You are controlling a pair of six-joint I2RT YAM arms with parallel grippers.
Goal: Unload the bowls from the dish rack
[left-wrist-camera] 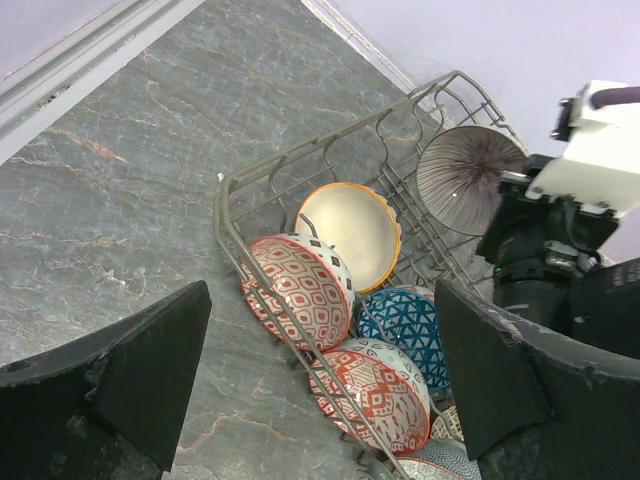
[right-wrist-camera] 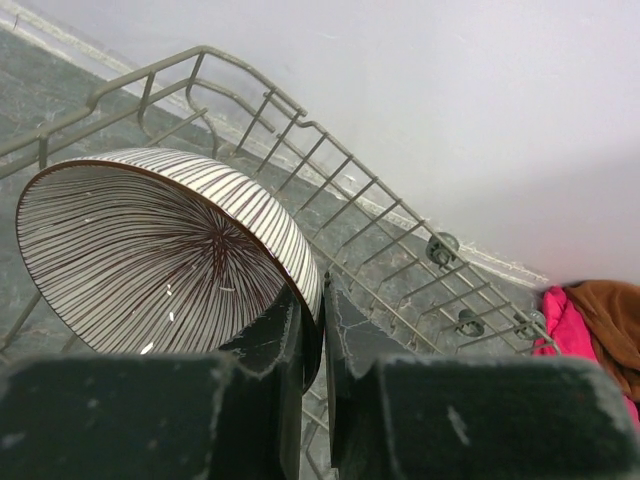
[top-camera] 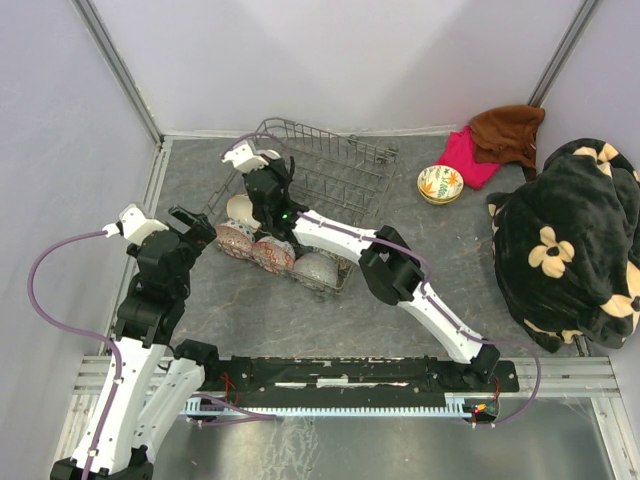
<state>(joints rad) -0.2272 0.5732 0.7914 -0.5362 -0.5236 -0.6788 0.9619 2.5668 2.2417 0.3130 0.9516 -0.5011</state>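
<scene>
My right gripper moves across the rack [top-camera: 335,170] next and down to release over the yellow-patterned bowl [top-camera: 440,182], which sits lower, to its right in the top view.
The grey wire dish rack [top-camera: 335,170] stands at the back middle of the table. Several patterned bowls lean in its near-left end: a red-patterned one [left-wrist-camera: 303,290], a cream one with a yellow rim [left-wrist-camera: 352,230], a blue one [left-wrist-camera: 412,322] and a red-and-white one [left-wrist-camera: 378,398]. My right gripper [right-wrist-camera: 322,312] is shut on the rim of a brown-striped bowl [right-wrist-camera: 150,240], tilted on edge above the rack's wires [right-wrist-camera: 400,250]. My left gripper [left-wrist-camera: 322,330] is open, above the rack's left end, with nothing between its fingers [left-wrist-camera: 120,385].
A yellow-patterned bowl [top-camera: 440,184] sits on the table right of the rack. Behind it lie a pink cloth [top-camera: 468,158] and a brown cloth [top-camera: 508,130]. A black flowered blanket [top-camera: 575,240] fills the right side. Walls close off the left and back.
</scene>
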